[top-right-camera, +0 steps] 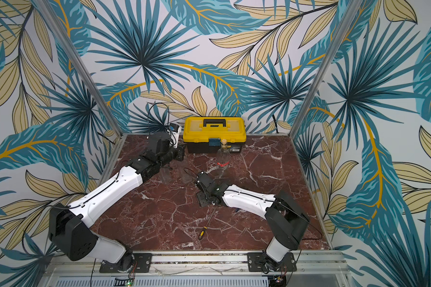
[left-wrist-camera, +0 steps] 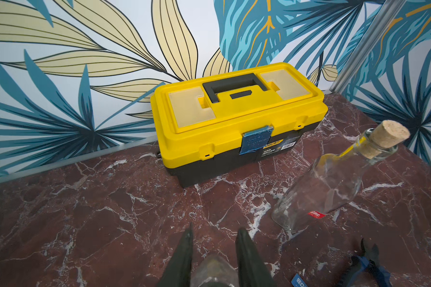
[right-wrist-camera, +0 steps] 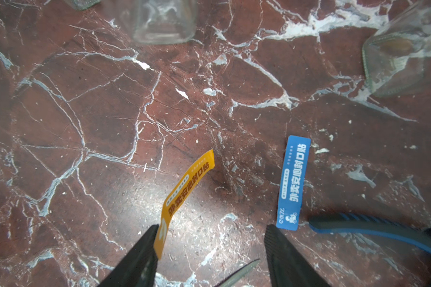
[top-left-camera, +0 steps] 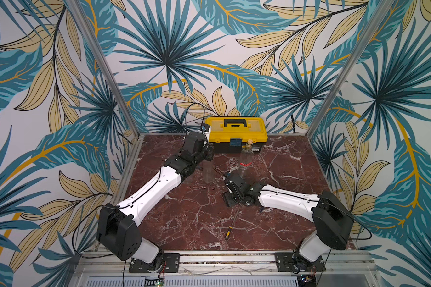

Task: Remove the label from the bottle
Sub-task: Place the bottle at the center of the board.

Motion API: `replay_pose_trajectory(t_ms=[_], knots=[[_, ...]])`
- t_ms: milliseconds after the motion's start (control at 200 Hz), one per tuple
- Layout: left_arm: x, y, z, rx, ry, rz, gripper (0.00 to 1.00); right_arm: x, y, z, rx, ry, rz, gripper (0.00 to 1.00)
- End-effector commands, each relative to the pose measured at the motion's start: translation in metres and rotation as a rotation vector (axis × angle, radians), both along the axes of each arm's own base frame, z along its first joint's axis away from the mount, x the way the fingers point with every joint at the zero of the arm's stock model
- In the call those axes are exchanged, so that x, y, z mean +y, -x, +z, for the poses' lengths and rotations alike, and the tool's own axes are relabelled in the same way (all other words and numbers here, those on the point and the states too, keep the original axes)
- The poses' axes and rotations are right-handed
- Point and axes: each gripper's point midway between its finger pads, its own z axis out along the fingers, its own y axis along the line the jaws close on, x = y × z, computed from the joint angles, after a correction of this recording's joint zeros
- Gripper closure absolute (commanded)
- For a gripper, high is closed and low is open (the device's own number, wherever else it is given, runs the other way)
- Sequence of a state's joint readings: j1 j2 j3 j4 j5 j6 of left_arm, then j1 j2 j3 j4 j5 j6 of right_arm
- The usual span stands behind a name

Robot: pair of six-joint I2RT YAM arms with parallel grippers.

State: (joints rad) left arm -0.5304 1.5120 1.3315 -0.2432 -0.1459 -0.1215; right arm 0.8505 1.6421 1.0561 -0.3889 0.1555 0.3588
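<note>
My left gripper eases toward the corked bottle next and frees the glass bottle on the tabletop before the toolbox, since the orange label is already off.
My left gripper [left-wrist-camera: 215, 231] is shut on the neck of a clear glass bottle [left-wrist-camera: 213, 268], which stands upright on the marble top in both top views [top-left-camera: 207, 171]. My right gripper [right-wrist-camera: 212, 227] hangs open just above the table, in front of that bottle. An orange label [right-wrist-camera: 187, 188] clings by one end to the inner face of one of its fingers and sticks up free. The base of the held bottle [right-wrist-camera: 164, 22] shows bare glass.
A corked clear bottle [top-left-camera: 246, 159] with a red label [left-wrist-camera: 316, 215] stands near the yellow toolbox [top-left-camera: 235, 131]. A blue label [right-wrist-camera: 294, 184] lies flat beside blue-handled pliers [right-wrist-camera: 373, 228]. A screwdriver [top-left-camera: 232, 223] lies nearer the front edge.
</note>
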Motion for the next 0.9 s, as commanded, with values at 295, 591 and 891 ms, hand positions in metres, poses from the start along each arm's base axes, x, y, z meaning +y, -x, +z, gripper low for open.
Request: replay_pose_trajectory(t_ms=[295,591,891], knots=[[-0.014,-0.028,0.025,-0.168,0.016,0.024,1.00,0.000,0.001,0.002,-0.009,-0.007,0.015,0.32],[-0.009,-0.028,0.001,-0.134,0.019,0.061,1.00,0.001,0.001,0.000,-0.006,-0.007,0.019,0.32],[-0.006,-0.026,-0.007,-0.112,0.031,0.077,0.80,0.001,0.001,-0.002,-0.001,-0.007,0.018,0.32]])
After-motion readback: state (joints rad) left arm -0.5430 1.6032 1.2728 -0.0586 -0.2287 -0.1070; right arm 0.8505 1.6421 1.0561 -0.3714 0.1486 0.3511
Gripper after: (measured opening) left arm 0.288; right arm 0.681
